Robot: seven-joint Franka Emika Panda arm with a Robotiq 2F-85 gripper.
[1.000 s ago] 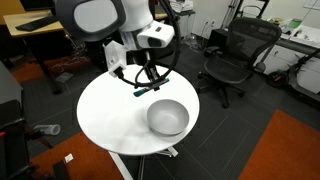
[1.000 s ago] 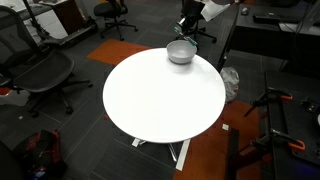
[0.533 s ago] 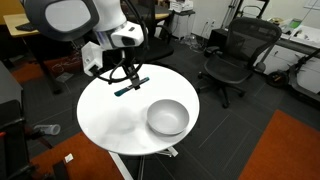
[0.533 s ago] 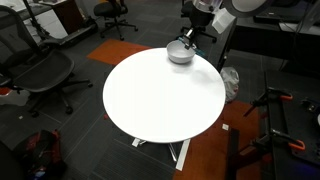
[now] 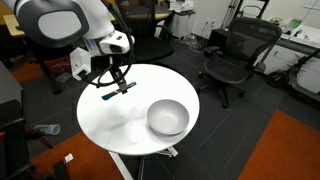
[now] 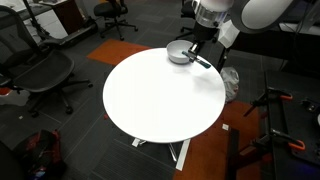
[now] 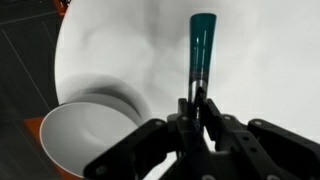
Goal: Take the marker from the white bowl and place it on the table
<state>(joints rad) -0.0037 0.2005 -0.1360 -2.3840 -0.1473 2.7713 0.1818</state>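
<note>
My gripper will next lower to the bare tabletop below and release the marker (image 5: 118,91), still hanging above the table, clear of the white bowl.
My gripper (image 5: 113,84) is shut on the teal-blue marker (image 5: 118,91) and holds it above the round white table (image 5: 120,125), well to the side of the white bowl (image 5: 167,117). In the wrist view the marker (image 7: 202,45) sticks out beyond the closed gripper (image 7: 198,103), with the empty bowl (image 7: 85,135) at the lower left. In an exterior view the gripper (image 6: 200,52) hangs just beside the bowl (image 6: 179,51), and the marker (image 6: 203,61) shows as a dark stick over the table (image 6: 160,100).
Black office chairs (image 5: 235,55) stand around the table, another one in an exterior view (image 6: 40,70). A wooden desk (image 5: 30,25) stands behind the arm. Orange carpet (image 5: 290,150) lies on the floor. A dark stand (image 6: 275,110) is beside the table.
The arm has carried the marker away from the bowl, across the table top towards its other side. The bowl has stayed in place.
</note>
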